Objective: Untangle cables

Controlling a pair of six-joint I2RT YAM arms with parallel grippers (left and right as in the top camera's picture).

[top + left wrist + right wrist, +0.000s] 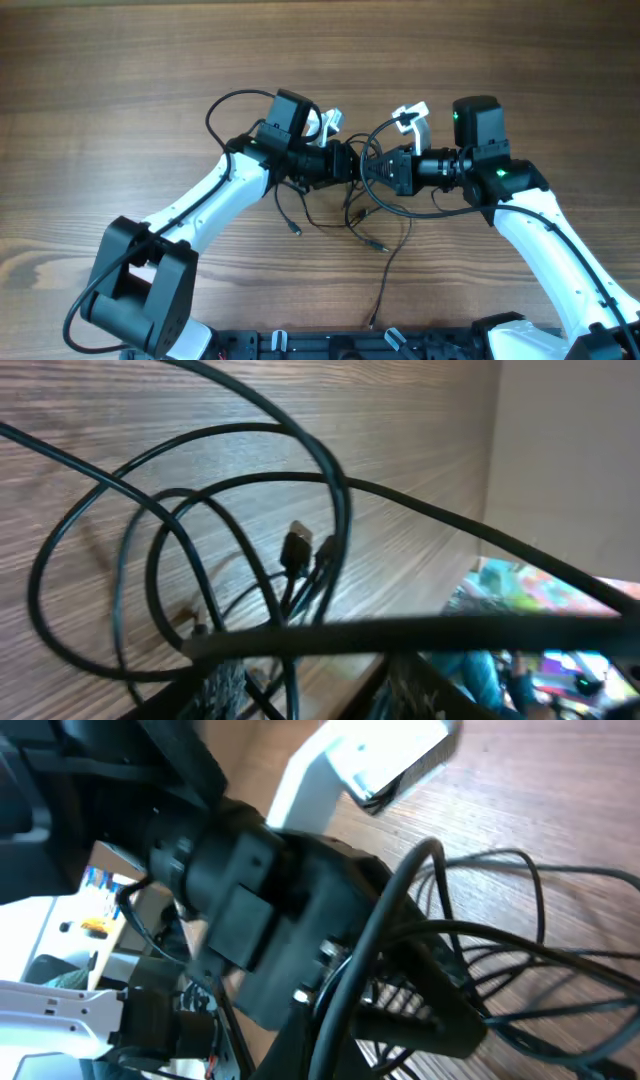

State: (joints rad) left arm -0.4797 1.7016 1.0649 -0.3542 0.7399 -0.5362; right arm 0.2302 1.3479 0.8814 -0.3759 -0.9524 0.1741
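Note:
The right gripper moves toward the right in the overhead view next and releases the dark cable, since open tabletop lies below it to that side.
The cables [352,215] are thin black cords in a tangled bundle at the table's centre. They hang from where my two grippers meet, and one tail trails toward the front edge. My left gripper [352,163] faces right. In the left wrist view its fingers [310,695] stand apart with cords running between them, and looped cords with two small plug ends [297,548] hang above the wood. My right gripper [372,168] faces left, nearly touching the left one. In the right wrist view its fingers [400,1020] look closed on a cord [390,925], with the left gripper's body just beyond.
The brown wooden table [120,80] fills the view. A black frame [380,345] runs along the front edge. The left arm's white link [200,205] crosses the front left and the right arm's link [550,250] the front right.

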